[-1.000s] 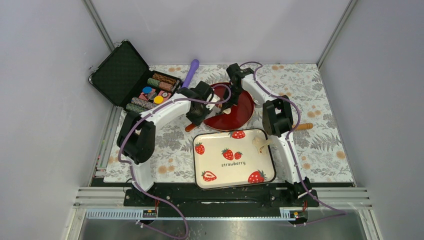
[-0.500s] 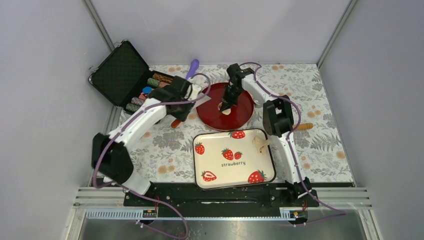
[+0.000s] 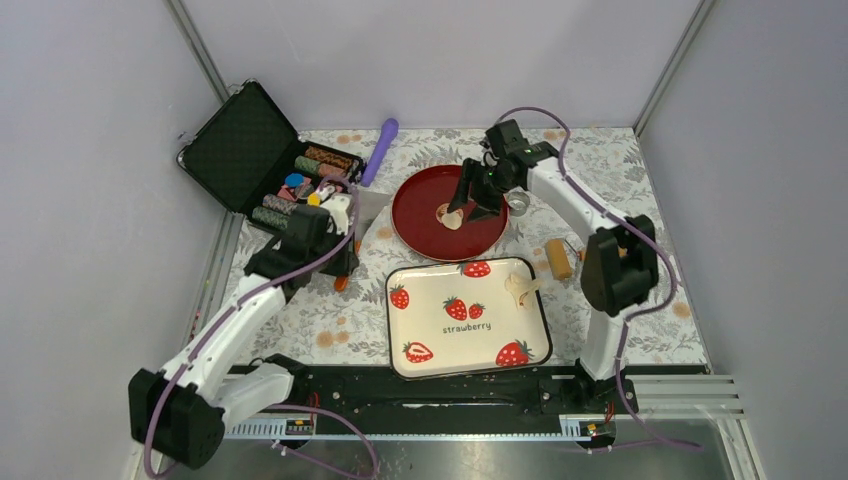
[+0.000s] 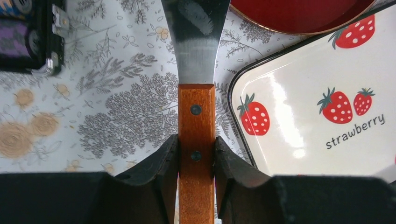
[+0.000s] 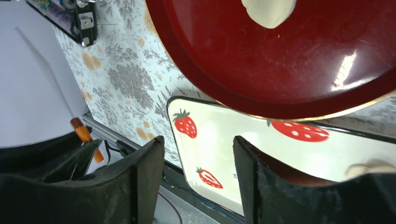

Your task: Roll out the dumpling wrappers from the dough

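My left gripper should move down and back next and lay the spatula on the patterned cloth between the chip case and the strawberry tray (image 3: pixel 440 340), because that cloth is clear.
A flattened, irregular piece of pale dough (image 3: pixel 450 216) (image 5: pixel 269 10) lies on the red plate (image 3: pixel 425 235) (image 5: pixel 280 65). Just above and to the right of it hovers my right gripper (image 3: pixel 468 200) (image 5: pixel 198 144), open, with nothing between its fingers. A second dough lump (image 3: pixel 520 288) rests at the right edge of the strawberry tray (image 3: pixel 440 340) (image 5: pixel 224 135). No round wrappers are in view. My left gripper (image 3: pixel 335 252) (image 4: pixel 196 156) is shut on the wooden handle of a metal-bladed spatula (image 4: pixel 196 107), whose blade (image 3: pixel 369 206) points toward the plate's left rim.
A wooden roller (image 3: pixel 558 258) lies right of the tray, and a small metal ring cutter (image 3: pixel 517 203) sits beside the plate. An open black case of chips (image 3: pixel 265 160) stands at the back left, with a purple tool (image 3: pixel 381 143) next to it.
The left arm pulled back toward the near left, taking the spatula off the plate. The right gripper opened over the dough and its arm swung out to the right.
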You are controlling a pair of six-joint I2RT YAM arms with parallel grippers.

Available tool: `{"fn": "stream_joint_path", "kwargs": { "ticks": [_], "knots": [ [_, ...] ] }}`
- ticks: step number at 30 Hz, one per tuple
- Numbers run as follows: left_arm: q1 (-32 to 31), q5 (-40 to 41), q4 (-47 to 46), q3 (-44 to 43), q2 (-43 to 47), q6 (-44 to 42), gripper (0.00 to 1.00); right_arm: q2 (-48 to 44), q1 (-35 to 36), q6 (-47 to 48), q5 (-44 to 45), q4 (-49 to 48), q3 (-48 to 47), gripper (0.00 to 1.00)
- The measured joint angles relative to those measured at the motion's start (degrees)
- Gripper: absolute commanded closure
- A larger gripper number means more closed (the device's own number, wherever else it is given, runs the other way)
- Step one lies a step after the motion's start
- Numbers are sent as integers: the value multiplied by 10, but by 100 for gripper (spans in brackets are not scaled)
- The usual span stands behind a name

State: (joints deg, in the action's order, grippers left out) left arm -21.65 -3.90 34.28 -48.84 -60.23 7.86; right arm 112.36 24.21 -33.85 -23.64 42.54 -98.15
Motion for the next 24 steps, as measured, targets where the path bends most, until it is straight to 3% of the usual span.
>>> {"fn": "stream_joint_path", "kwargs": {
  "ticks": [7, 15, 18, 24],
  "knots": [
    [0, 16, -64, 125, 81, 92, 100, -127, -30, 2, -3, -65, 153, 13],
    [0, 21, -118, 199, 71, 148, 94, -242, -67, 11, -12, -73, 315, 11],
    [0, 21, -134, 204, 43, 161, 80, -282, -82, 15, -15, -73, 357, 10],
    [0, 23, -160, 204, 24, 174, 37, -329, -95, 25, -15, -70, 395, 8]
  ]
}}
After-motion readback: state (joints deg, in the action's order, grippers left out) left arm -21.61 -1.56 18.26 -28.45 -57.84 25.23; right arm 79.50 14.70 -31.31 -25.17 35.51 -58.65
